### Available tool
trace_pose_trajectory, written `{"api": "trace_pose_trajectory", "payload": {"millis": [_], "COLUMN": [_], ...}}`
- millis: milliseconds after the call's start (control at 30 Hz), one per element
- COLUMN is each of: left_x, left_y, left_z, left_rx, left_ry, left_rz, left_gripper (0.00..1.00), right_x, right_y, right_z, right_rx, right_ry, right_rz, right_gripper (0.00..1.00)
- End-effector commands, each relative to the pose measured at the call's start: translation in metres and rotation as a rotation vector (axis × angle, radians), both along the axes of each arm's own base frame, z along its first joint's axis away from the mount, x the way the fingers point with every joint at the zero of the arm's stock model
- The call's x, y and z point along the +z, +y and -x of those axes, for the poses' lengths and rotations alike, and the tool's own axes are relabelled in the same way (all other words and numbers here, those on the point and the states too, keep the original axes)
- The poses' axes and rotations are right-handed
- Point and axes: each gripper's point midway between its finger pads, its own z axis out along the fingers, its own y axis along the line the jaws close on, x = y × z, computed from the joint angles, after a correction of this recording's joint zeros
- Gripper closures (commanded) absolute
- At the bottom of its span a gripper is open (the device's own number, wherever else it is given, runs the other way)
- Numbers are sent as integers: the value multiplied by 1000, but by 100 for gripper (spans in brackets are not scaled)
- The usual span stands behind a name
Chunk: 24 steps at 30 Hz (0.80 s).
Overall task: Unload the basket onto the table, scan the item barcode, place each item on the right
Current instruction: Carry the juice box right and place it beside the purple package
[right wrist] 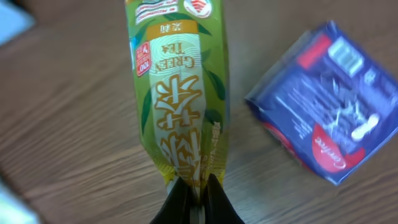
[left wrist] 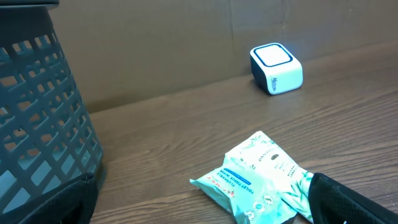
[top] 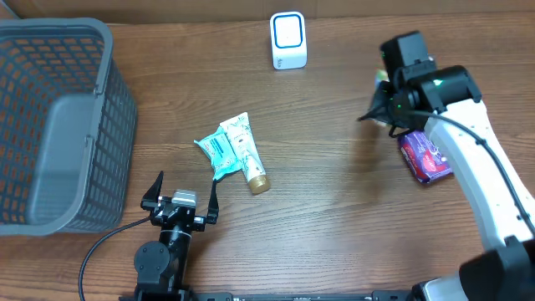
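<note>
The right gripper lowers the green tea packet to the table [top: 388, 140] [right wrist: 241, 144] toward the purple packet next, then releases the tea packet's top end.
My right gripper [right wrist: 196, 186] is shut on the top end of a green tea packet [right wrist: 180, 93], a yellow-green pouch held above the table. In the overhead view this gripper [top: 380, 113] hangs at the right, some way right of the white scanner [top: 288, 40] at the table's back. The scanner [left wrist: 277, 68] also shows in the left wrist view. My left gripper [top: 184, 191] stands open near the front edge. Nothing is between its fingers [left wrist: 348, 199]. A teal wipes pack [left wrist: 255, 180] lies just ahead of it.
A purple packet [top: 425, 156] lies on the table under the right arm, also seen as the purple packet [right wrist: 323, 124] beside the tea. A tube with a gold cap [top: 249, 159] lies against the wipes pack [top: 219, 149]. A grey basket [top: 109, 50] fills the left side.
</note>
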Motion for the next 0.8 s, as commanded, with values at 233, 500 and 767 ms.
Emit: {"api": "trace_pose_trajectory", "payload": {"millis": [233, 500, 767], "left_x": [-1, -1, -1], "left_y": [1, 1, 1], "left_z": [0, 0, 0], "left_rx": [6, 6, 6], "left_ry": [1, 1, 1], "left_rz": [3, 3, 3], "left_gripper": [0, 0, 0], "right_x": [-119, -136, -132], "right_y": [-6, -63, -94], "right_z": [14, 6, -8], "right_rx": [-124, -439, -520], "right_ry": [128, 19, -39], "right_rz": [-64, 53, 26], "right_gripper": [96, 96, 87]}}
